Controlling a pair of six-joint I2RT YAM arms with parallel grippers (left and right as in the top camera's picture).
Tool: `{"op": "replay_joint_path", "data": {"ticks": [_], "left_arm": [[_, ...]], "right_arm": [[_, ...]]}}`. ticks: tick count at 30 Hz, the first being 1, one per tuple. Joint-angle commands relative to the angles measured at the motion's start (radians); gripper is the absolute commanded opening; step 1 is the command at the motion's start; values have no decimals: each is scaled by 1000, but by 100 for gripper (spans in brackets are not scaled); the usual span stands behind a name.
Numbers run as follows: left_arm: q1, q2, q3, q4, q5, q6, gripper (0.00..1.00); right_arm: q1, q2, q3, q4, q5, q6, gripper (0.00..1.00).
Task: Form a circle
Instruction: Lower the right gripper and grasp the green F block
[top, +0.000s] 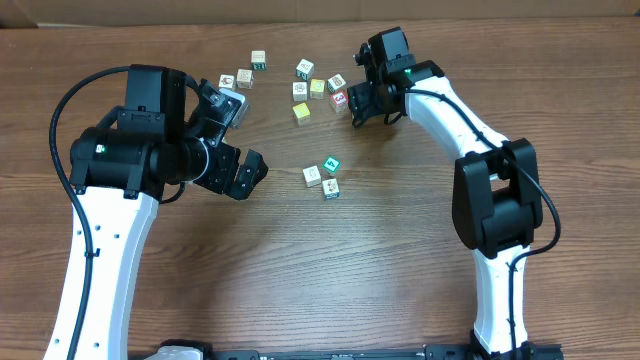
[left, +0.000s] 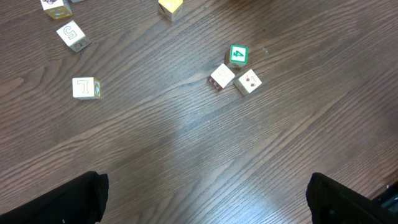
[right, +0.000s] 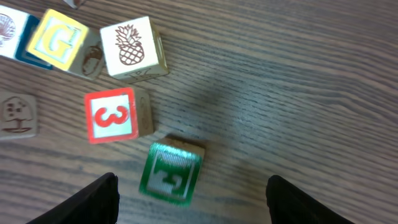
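Note:
The green cube by the red cube is still below the gap between the open fingers of my right gripper, so the gripper should go down around the green cube next and close on its sides.
At mid-table the circle (top: 325, 176) is a tight cluster of three small cubes. They are a green-faced one (left: 238, 55), a whitish one (left: 222, 76) and a white one with red dots (left: 249, 81). My left gripper (top: 238, 172) hovers open to the left of them, with bare wood between its fingers (left: 74, 199). My right gripper (top: 358, 108) stands open at the back, beside the loose cubes. A green cube with a white F (right: 169, 173) lies below the opening between its jaws, nearer the left finger and with a gap on each side.
Loose cubes lie at the back: a red 3 cube (right: 112, 116), a pineapple cube (right: 130, 46), a yellow G cube (right: 57, 38) and a yellow cube (top: 301, 112). Three whitish cubes (top: 245, 77) sit behind the left arm.

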Motion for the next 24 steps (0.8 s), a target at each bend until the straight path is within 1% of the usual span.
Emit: {"op": "replay_joint_path", "data": {"ticks": [1, 6, 10, 24], "left_arm": [[0, 5, -3, 1, 19, 23, 99], [0, 5, -3, 1, 19, 23, 99], [0, 5, -3, 1, 18, 23, 99], [0, 5, -3, 1, 19, 23, 100]], "right_arm": [[4, 27, 28, 16, -13, -26, 73], [4, 34, 28, 31, -12, -26, 72], [3, 36, 28, 54, -13, -26, 69], [4, 88, 28, 76, -13, -26, 68]]}}
